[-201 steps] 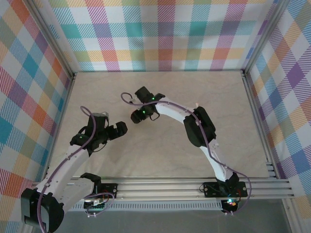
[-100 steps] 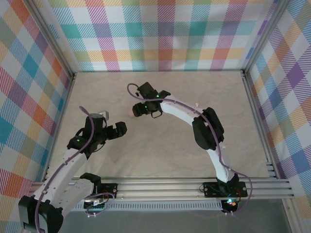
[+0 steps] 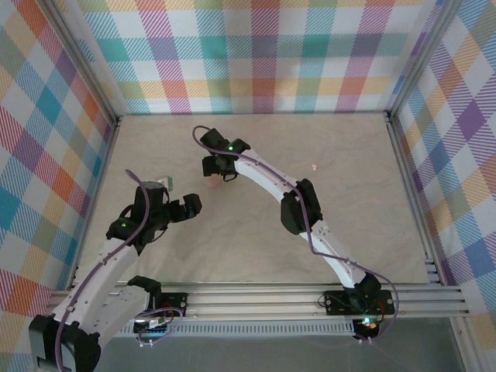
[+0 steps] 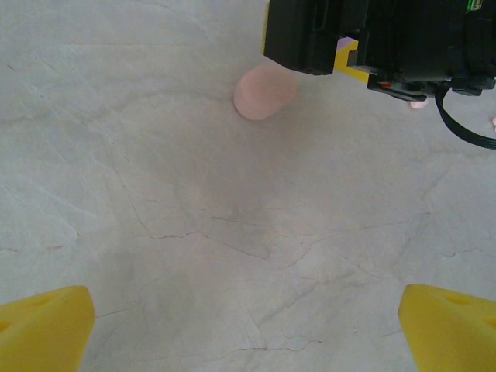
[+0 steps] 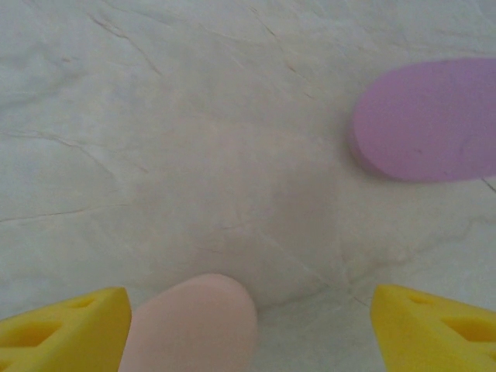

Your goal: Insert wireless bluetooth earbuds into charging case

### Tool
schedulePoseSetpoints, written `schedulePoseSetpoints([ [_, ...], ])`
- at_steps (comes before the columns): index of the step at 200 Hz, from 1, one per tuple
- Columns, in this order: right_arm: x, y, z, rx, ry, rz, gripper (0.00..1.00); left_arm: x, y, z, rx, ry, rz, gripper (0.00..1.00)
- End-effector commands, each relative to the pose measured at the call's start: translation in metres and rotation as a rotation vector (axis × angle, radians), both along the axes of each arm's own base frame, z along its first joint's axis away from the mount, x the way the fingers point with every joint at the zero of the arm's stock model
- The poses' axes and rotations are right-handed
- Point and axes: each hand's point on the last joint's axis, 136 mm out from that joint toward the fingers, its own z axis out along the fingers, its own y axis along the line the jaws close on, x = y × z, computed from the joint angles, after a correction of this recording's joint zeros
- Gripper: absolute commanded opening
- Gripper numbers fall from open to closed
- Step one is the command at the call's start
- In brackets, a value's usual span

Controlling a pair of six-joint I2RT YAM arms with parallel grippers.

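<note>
My right gripper should go down, back toward my base, and turn before it closes around the pink puck, because the puck lies slanted near the end of one finger.
A pale pink round puck [image 5: 194,329], apparently a charging case, lies on the table between the fingers of my right gripper [image 5: 248,301]. It sits close to the left finger, and the right finger stands well clear, so the gripper is open. In the top view the same pink puck [image 3: 209,180] peeks out beside the right gripper [image 3: 211,172]. Seen from the left wrist, the pink puck [image 4: 263,91] lies under the right gripper's black body. My left gripper [image 4: 248,314] hangs open over bare table. Tiny pink earbuds [image 4: 418,105] lie beyond, one earbud [image 3: 314,165] to the right.
A purple round puck [image 5: 426,120] lies flat ahead and to the right of the right gripper. The marbled table [image 3: 349,209] has metal rails along its sides and plaid walls behind. The left gripper [image 3: 192,206] is to the left of centre.
The right arm has swung left and farther back, and its jaws have spread wider around the pink puck. The left arm has hardly moved.
</note>
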Motion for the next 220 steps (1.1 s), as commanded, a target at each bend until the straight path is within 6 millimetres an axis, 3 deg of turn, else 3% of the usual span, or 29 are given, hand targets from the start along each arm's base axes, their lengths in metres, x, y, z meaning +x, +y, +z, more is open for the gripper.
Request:
schedulePoseSetpoints([
  [1, 0.0, 0.0, -0.011, -0.048, -0.035, -0.036, 0.82, 0.009, -0.002, 0.013, -0.015, -0.039, -0.008, 1.0],
  [34, -0.004, 0.0, -0.026, -0.086, -0.026, -0.014, 0.82, 0.008, -0.002, 0.014, -0.012, -0.049, -0.017, 1.0],
  [61, -0.012, 0.014, -0.033, -0.064, -0.01, 0.042, 0.83, 0.006, -0.001, 0.009, -0.004, -0.036, -0.018, 1.0],
  [120, -0.036, 0.027, -0.027, -0.04, 0.017, 0.211, 0.76, 0.004, 0.0, 0.002, 0.006, -0.007, -0.014, 1.0],
  [174, -0.04, 0.031, -0.031, -0.106, -0.051, 0.44, 0.72, 0.0, 0.002, 0.005, 0.008, -0.01, -0.008, 1.0],
  [220, -0.027, 0.03, -0.042, -0.144, -0.072, 0.487, 0.65, -0.001, 0.004, 0.01, 0.009, -0.014, 0.001, 1.0],
])
